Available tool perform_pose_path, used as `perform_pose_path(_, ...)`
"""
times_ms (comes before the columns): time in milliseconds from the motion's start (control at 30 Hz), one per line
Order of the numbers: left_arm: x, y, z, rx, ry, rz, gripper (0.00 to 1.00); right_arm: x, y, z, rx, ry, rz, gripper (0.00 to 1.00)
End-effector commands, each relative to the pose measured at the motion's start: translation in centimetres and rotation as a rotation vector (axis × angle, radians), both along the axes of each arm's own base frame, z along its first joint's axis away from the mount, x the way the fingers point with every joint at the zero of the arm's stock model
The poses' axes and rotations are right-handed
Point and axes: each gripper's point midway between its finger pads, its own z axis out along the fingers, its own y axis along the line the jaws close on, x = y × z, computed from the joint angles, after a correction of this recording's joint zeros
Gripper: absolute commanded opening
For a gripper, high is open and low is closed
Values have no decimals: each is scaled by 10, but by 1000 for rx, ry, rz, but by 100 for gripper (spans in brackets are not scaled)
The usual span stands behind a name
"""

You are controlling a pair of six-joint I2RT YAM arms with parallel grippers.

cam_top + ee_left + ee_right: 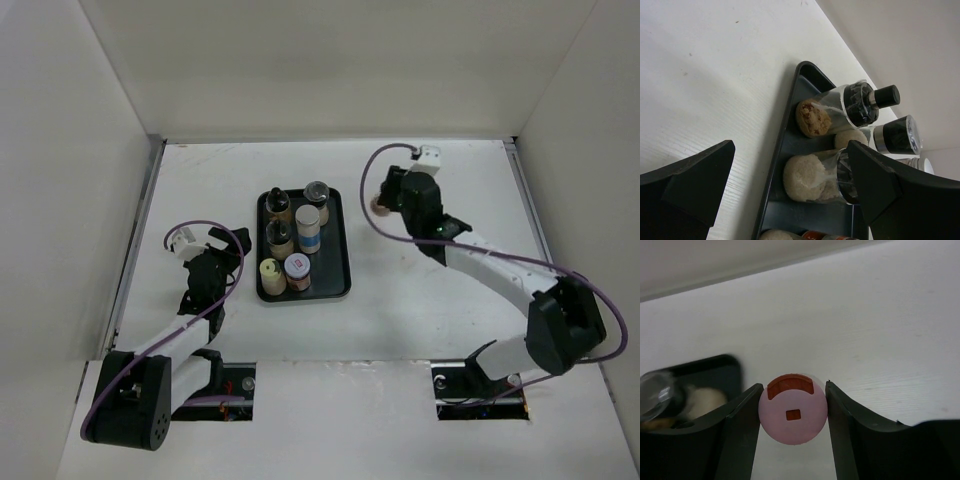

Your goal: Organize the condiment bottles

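The tray's empty near corner [329, 272] is back from my right gripper and to the left in the top view. I will carry the pink-capped jar there, lower it and let go.
A black tray [340, 285] near the table's middle holds several spice jars: a black pump-top jar [275, 203], a grey-capped jar [316, 190], a blue-banded jar [308, 228], a black-capped jar [279, 236], a yellow-capped jar [271, 272] and a red-labelled jar [297, 267]. My right gripper [384, 201] is right of the tray, and in the right wrist view it [793, 390] is shut on a pink-capped jar [792, 417]. My left gripper [222, 258] is open and empty just left of the tray, and in the left wrist view it [790, 150] faces the tray rim [785, 125].
White walls enclose the table on the left, back and right. The tray's corner [715, 370] shows left of the right gripper. Bare white tabletop lies between the tray and the right wall and in front of the tray.
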Motion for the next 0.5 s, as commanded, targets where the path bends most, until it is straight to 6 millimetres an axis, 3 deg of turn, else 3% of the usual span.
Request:
perform_pose_path(0,3,4,15,-1,-55,17,100,-35,62,23,40,-70,168,42)
perform_pose_path(200,5,3,11,7,-34,14,100,-95,146,0,39,-31,405,43)
perform_pose_path(467,3,8,16,32,-30,27,100,-123,198,-42,-8,42,519,43)
